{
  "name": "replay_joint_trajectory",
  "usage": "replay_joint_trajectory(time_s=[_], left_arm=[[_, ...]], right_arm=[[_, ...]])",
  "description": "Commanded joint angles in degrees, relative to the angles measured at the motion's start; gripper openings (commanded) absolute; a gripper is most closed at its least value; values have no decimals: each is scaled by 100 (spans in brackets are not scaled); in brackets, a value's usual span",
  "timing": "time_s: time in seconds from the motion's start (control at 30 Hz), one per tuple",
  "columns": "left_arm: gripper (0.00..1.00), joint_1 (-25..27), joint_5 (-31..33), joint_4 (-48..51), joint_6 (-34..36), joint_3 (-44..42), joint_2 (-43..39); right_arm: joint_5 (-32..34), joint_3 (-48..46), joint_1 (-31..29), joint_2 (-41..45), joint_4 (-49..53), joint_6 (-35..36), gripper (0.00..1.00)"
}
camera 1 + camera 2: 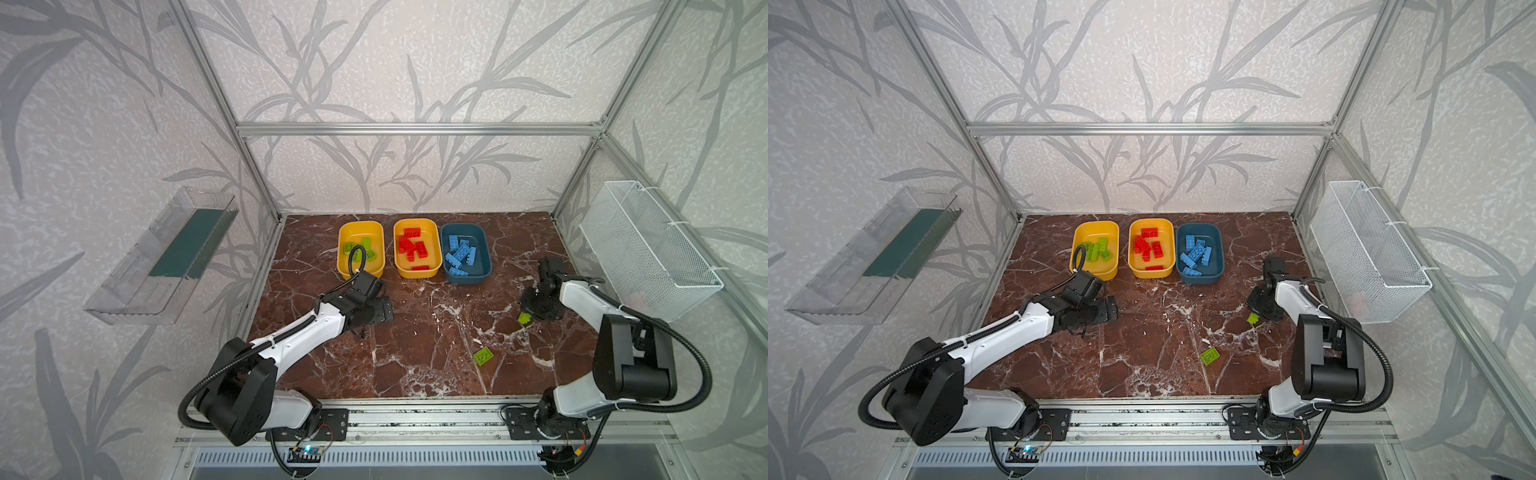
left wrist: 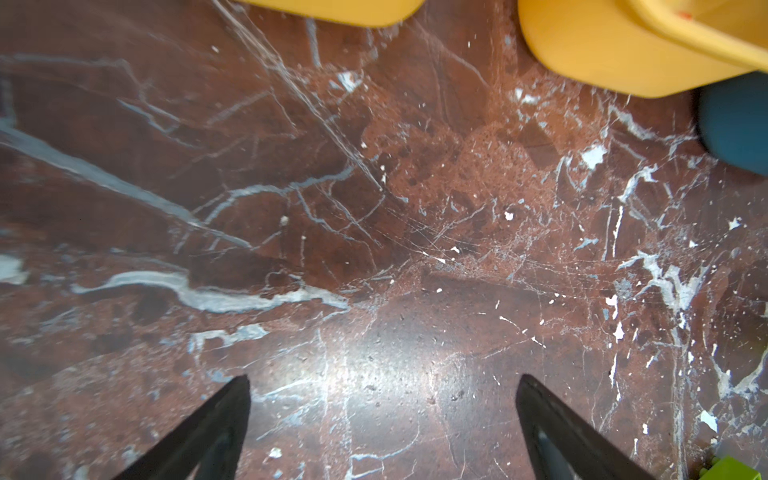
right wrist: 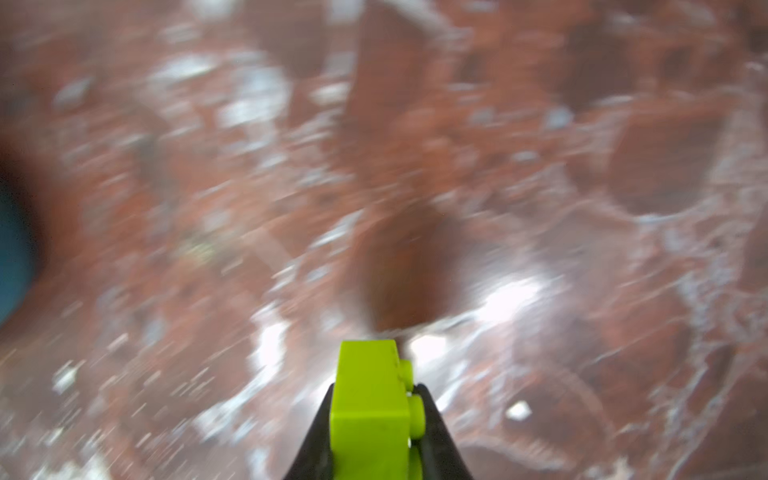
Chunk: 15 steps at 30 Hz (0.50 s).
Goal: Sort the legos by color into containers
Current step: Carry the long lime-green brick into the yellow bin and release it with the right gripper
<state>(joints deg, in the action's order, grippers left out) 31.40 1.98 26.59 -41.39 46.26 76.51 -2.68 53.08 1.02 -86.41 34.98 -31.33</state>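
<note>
The right gripper moves up, outward and left past the teal tub (image 1: pixel 467 279) next, then over the yellow tub of matching green legos, to release.
Three containers stand in a row at the back in both top views. The left yellow tub (image 1: pixel 360 223) holds green legos (image 1: pixel 365 243), the middle yellow tub (image 1: pixel 417 273) red legos (image 1: pixel 415 245), and the teal tub (image 1: pixel 467 279) blue legos (image 1: pixel 460 253). My right gripper (image 3: pixel 376 388) is shut on a lime green lego (image 3: pixel 370 407) just above the marble at right (image 1: pixel 524 318). Another green lego (image 1: pixel 483 356) lies loose near the front. My left gripper (image 2: pixel 384 378) hangs open over bare marble in front of the yellow tubs, with nothing between its fingers.
A clear plastic tray (image 1: pixel 162 257) hangs on the left wall and a white wire mesh basket (image 1: pixel 648 245) on the right wall. Aluminium frame posts stand at the back corners of the marble table (image 1: pixel 415 332). The arm bases sit on a rail along the front edge.
</note>
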Motion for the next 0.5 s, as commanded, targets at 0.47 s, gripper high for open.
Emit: replay_joint_trajectory(time_s=[0.47], left_arm=[[99, -275, 597, 884, -947, -1129, -2205]], right_arm=[[-868, 5036, -3659, -2837, -593, 66, 1]])
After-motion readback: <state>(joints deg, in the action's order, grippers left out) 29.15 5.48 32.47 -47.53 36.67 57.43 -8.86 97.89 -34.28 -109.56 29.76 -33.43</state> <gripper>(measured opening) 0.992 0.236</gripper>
